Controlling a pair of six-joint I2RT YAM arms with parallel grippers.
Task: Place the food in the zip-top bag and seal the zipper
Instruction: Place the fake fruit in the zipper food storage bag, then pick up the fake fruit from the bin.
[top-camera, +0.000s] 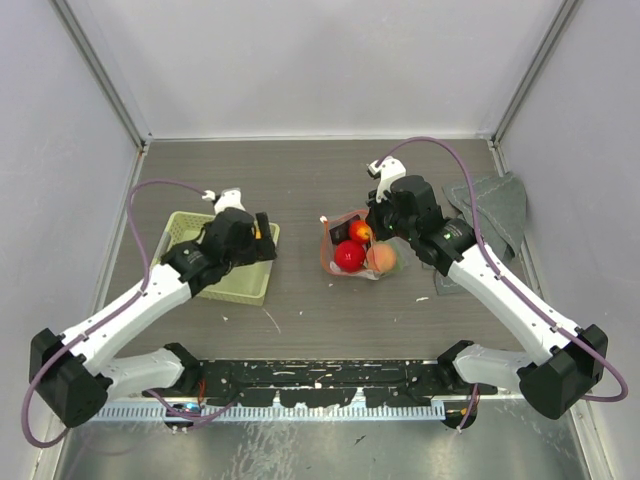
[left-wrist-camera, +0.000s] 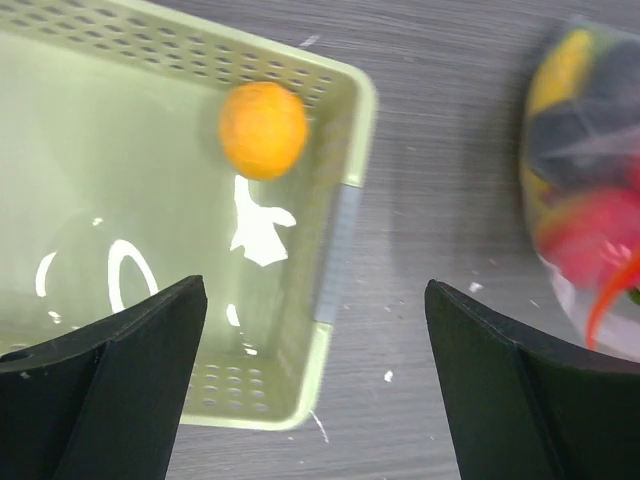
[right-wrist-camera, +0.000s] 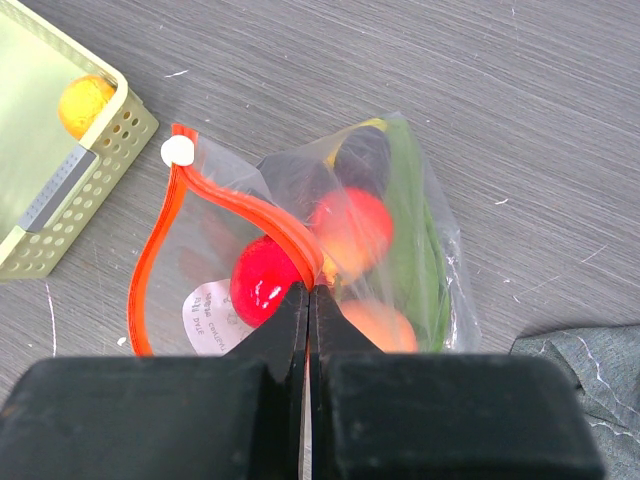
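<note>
The orange toy fruit is the only unbagged food. I should next lower my left gripper into the basket's far corner nearest the bag (top-camera: 360, 250), open fingers around the fruit.
The clear zip-top bag (top-camera: 360, 250) lies mid-table with its mouth open. It holds red, orange, dark purple and green toy food (right-wrist-camera: 350, 225). Its red-orange zipper (right-wrist-camera: 215, 190) loops open toward the basket. My right gripper (right-wrist-camera: 309, 290) is shut on the zipper strip of the bag's upper mouth edge. One orange toy fruit (left-wrist-camera: 262, 130) lies in the pale green basket (left-wrist-camera: 345, 220); it also shows in the right wrist view (right-wrist-camera: 84, 100). My left gripper (left-wrist-camera: 315, 340) is open and empty above the basket's right wall, near that fruit.
A grey folded cloth (top-camera: 495, 215) lies at the right of the table, under my right arm. The basket (top-camera: 235, 285) sits at the left. Grey walls close in both sides and the back.
</note>
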